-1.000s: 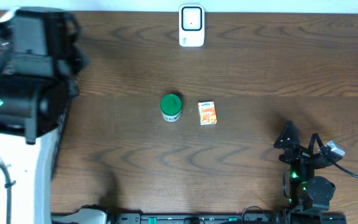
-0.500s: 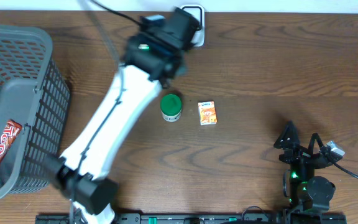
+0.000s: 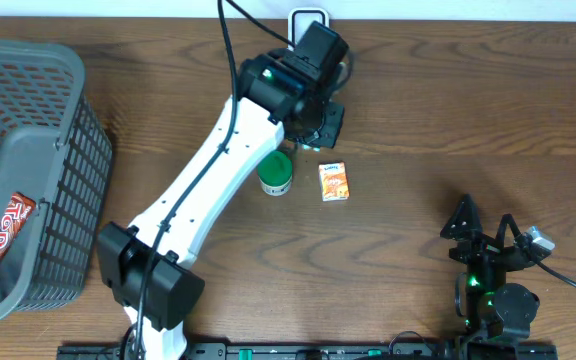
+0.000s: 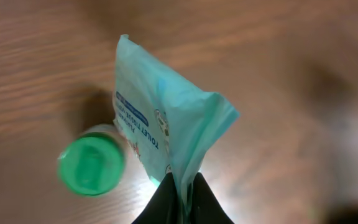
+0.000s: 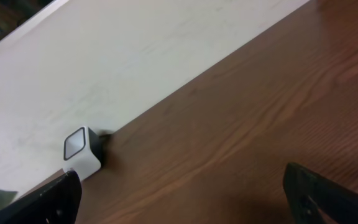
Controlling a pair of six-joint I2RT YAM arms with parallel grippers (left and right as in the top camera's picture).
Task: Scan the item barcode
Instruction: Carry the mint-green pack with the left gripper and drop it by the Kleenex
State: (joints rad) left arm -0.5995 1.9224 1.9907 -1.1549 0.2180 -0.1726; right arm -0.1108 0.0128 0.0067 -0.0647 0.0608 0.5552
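Observation:
The tabletop (image 3: 362, 182) beside the orange box is clear below my left gripper, so I should move that gripper down toward the right in the overhead view and let go of the packet there.
The item is a pale teal tissue packet (image 4: 160, 118) with blue print. My left gripper (image 4: 183, 190) is shut on its lower edge, and the packet hangs above the table in the left wrist view. In the overhead view the left gripper (image 3: 321, 122) reaches to the back middle, just in front of the white scanner (image 3: 308, 14); the arm hides the packet there. The scanner (image 5: 82, 154) stands against the wall in the right wrist view. My right gripper (image 3: 486, 232) rests at the front right, open and with nothing in it (image 5: 188, 202).
A green-lidded jar (image 3: 275, 172) and a small orange box (image 3: 335, 182) stand mid-table, just in front of the left gripper. A grey plastic basket (image 3: 63, 130) holding a red snack packet (image 3: 3, 240) fills the left side.
The left arm has swung from over the basket at the left across to the back middle, stopping in front of the scanner. The basket now shows. The right arm has not moved.

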